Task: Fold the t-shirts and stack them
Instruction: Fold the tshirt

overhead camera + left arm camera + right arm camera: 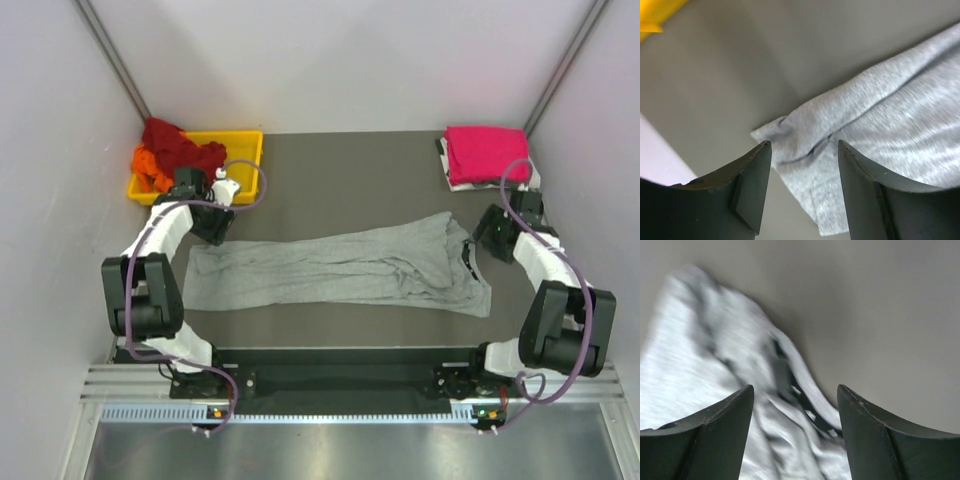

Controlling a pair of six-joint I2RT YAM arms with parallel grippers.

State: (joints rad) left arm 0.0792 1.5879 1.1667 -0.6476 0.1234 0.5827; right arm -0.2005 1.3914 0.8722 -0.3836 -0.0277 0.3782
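I should next lower my left gripper onto the shirt's far edge near its corner (230, 247) (802, 131) and close it, because that rumpled fold is below and the fingers are already open.
A light heather-grey t-shirt (340, 267) lies folded lengthwise across the table, its dark collar (468, 257) at the right end. My left gripper (212, 232) hovers open just above the shirt's left corner (790, 135), nothing between its fingers. My right gripper (487, 235) stands open over the collar end (800, 395), also holding nothing. A folded magenta-pink t-shirt (484, 153) rests at the back right. Dark red (178, 143) and orange (150, 165) t-shirts are heaped in the yellow tray.
The yellow plastic tray (245, 160) sits at the back left, its corner (655, 12) showing in the left wrist view. A black-and-white patterned cloth (444, 160) lies under the pink shirt. Grey walls enclose the table on three sides.
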